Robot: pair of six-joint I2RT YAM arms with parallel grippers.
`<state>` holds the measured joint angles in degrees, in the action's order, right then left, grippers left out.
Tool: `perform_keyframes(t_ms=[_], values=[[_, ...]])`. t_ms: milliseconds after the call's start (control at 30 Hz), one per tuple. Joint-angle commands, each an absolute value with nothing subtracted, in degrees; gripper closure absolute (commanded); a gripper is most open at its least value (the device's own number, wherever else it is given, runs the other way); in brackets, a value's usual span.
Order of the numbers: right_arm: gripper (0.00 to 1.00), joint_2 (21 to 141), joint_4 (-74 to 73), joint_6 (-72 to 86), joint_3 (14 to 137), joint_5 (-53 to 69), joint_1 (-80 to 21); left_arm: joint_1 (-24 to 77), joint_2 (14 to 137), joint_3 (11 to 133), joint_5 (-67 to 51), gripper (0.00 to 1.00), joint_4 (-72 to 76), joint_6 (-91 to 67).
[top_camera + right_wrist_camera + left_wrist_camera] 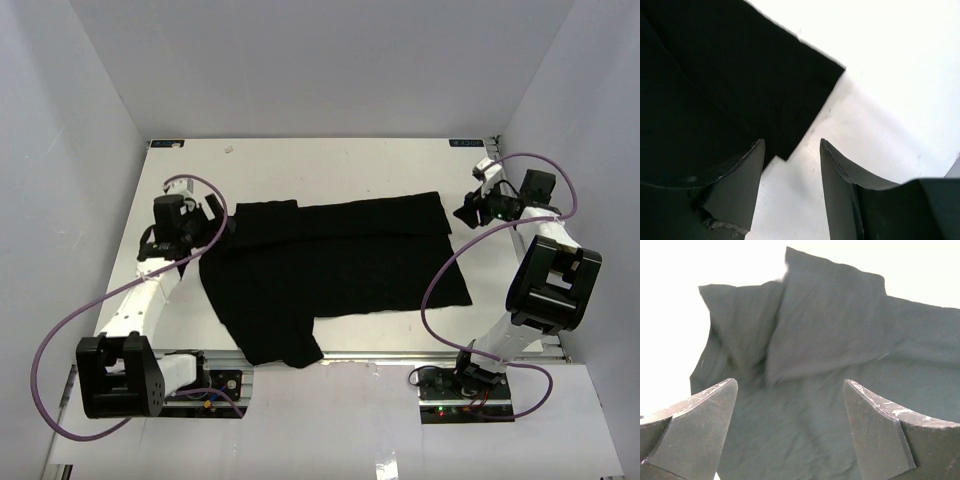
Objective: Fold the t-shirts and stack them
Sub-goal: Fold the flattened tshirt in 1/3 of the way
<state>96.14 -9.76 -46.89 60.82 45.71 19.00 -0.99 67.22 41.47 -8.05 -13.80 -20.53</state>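
The folded band's end corner sticks out past the cloth beside it, so my left gripper should reach outward and down onto that corner and close.
One plain black t-shirt (330, 270) lies spread on the white table, its far edge folded over into a band, one sleeve at the near left. My left gripper (218, 215) is open and empty at the shirt's far left corner; in the left wrist view the wrinkled cloth (830, 340) fills the space beyond the fingers (700, 420). My right gripper (468, 212) is open and empty just right of the shirt's far right corner; the right wrist view shows that corner (805, 90) by the left finger (740, 175), with bare table between the jaws.
White walls enclose the table (330, 165) on three sides. Purple cables (60, 340) loop from both arms. The right arm's base (465, 385) and left arm's base (150, 375) sit at the near edge.
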Motion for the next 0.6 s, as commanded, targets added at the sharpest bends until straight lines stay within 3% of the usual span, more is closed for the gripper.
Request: perform_keyframes(t_ms=[0,233,400,467,567], values=[[0.45,96.32,-17.75,-45.28,66.09,54.49,18.11,-0.97,67.40,48.33,-11.76,0.02,-14.33,-23.38],[0.43,96.68,-15.65,-38.24,65.92,55.81,12.40,-0.97,91.47,66.16,-23.81,0.04,-17.04,-25.14],[0.43,97.90,-12.92,-34.19,66.09,56.42,8.79,-0.88,107.45,78.99,-22.77,0.10,-18.71,-25.49],[0.43,98.35,-12.31,-32.96,66.71,56.86,8.18,-0.27,110.99,85.41,-21.01,0.16,-21.87,-24.70],[0.43,99.14,-11.43,-31.56,67.32,57.13,8.09,1.14,114.43,88.85,-18.20,0.18,-23.29,-22.68]])
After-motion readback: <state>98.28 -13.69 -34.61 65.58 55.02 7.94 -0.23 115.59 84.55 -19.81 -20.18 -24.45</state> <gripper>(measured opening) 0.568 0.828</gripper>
